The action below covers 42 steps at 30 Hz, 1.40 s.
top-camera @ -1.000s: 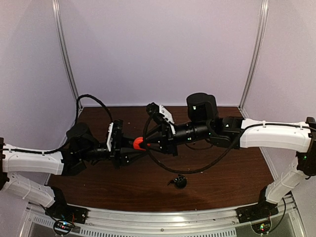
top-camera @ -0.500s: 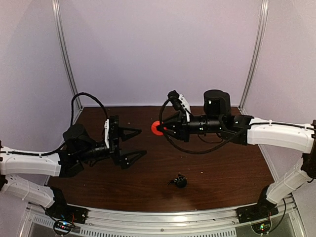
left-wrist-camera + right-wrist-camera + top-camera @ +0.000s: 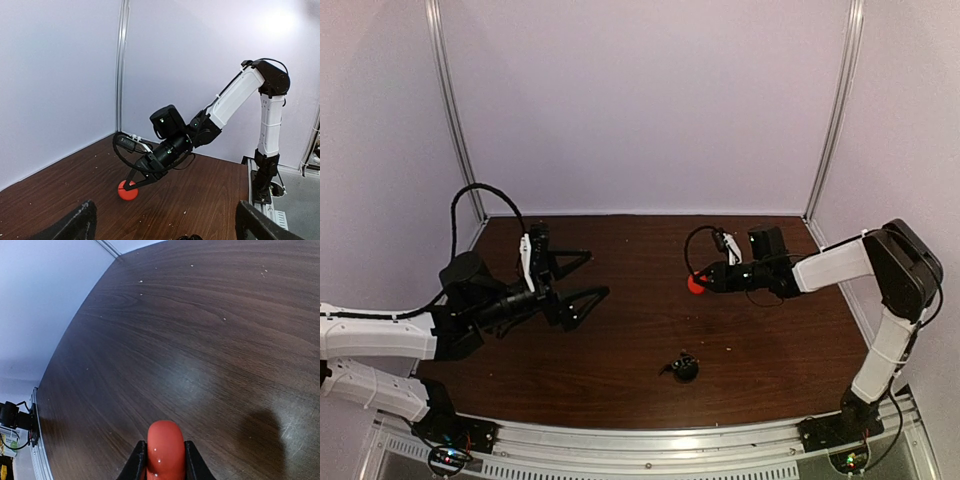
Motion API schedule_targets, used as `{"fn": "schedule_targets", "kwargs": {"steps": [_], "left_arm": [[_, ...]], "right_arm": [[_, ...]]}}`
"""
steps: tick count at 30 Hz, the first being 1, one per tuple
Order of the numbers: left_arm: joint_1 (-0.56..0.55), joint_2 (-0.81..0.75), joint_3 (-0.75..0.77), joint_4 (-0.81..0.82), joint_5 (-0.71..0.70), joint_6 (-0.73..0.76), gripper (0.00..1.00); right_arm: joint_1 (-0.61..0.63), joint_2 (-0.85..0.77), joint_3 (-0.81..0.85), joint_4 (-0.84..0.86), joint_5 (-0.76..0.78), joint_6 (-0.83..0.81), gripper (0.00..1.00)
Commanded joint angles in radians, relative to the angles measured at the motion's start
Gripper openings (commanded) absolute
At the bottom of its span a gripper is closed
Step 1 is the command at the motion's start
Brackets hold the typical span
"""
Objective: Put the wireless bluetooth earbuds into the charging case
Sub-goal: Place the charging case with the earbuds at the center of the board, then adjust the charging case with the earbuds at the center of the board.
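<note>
The raised red charging case comes down onto the wood next and my right gripper releases it. Bare brown tabletop lies below the gripper, its shadow apart from the case.
A round red charging case (image 3: pixel 696 285) is pinched edge-on between the fingers of my right gripper (image 3: pixel 700 280), which is shut on it. In the left wrist view the case (image 3: pixel 127 191) rests on or just above the brown table. The right wrist view shows the case (image 3: pixel 165 440) filling the gap in the right gripper (image 3: pixel 165 452). My left gripper (image 3: pixel 597 273) hovers over the table's left half, open wide and empty; its fingers (image 3: pixel 75 225) frame the bottom of its own view. No loose earbuds can be made out.
A small black cluster (image 3: pixel 682 368), seemingly a black case, lies near the table's front middle. Its top edge (image 3: pixel 190 237) shows in the left wrist view. White walls and metal posts close in the back and sides of the table (image 3: pixel 620 350).
My left gripper opened, let go of the red case and drew back to the left. The right arm carried the case to the right and down toward the table.
</note>
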Motion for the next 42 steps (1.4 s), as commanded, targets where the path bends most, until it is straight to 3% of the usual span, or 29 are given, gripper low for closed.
{"fn": "schedule_targets", "kwargs": {"steps": [1, 6, 11, 19, 23, 34, 42], "left_arm": [[0.006, -0.007, 0.003, 0.0, -0.026, -0.016, 0.98], [0.006, -0.001, 0.015, -0.018, -0.032, -0.014, 0.98], [0.006, 0.001, 0.018, -0.027, -0.04, -0.014, 0.98], [0.006, 0.014, 0.032, -0.044, -0.047, -0.005, 0.98], [0.006, 0.016, 0.037, -0.05, -0.046, 0.002, 0.98], [0.006, 0.023, 0.042, -0.05, -0.022, 0.013, 0.98], [0.006, 0.001, 0.042, -0.068, -0.024, 0.023, 0.98]], "right_arm": [[-0.047, 0.071, 0.018, 0.104, -0.029, 0.038, 0.08], [-0.104, 0.173, 0.074, 0.057, -0.026, 0.015, 0.11], [-0.147, 0.221, 0.111, 0.018, -0.004, -0.009, 0.19], [-0.176, 0.237, 0.13, -0.033, 0.037, -0.084, 0.61], [-0.176, 0.219, 0.144, -0.064, 0.072, -0.169, 0.71], [-0.145, 0.196, 0.167, -0.185, 0.073, -0.373, 0.85], [-0.095, 0.219, 0.201, -0.254, 0.177, -0.374, 0.85]]}}
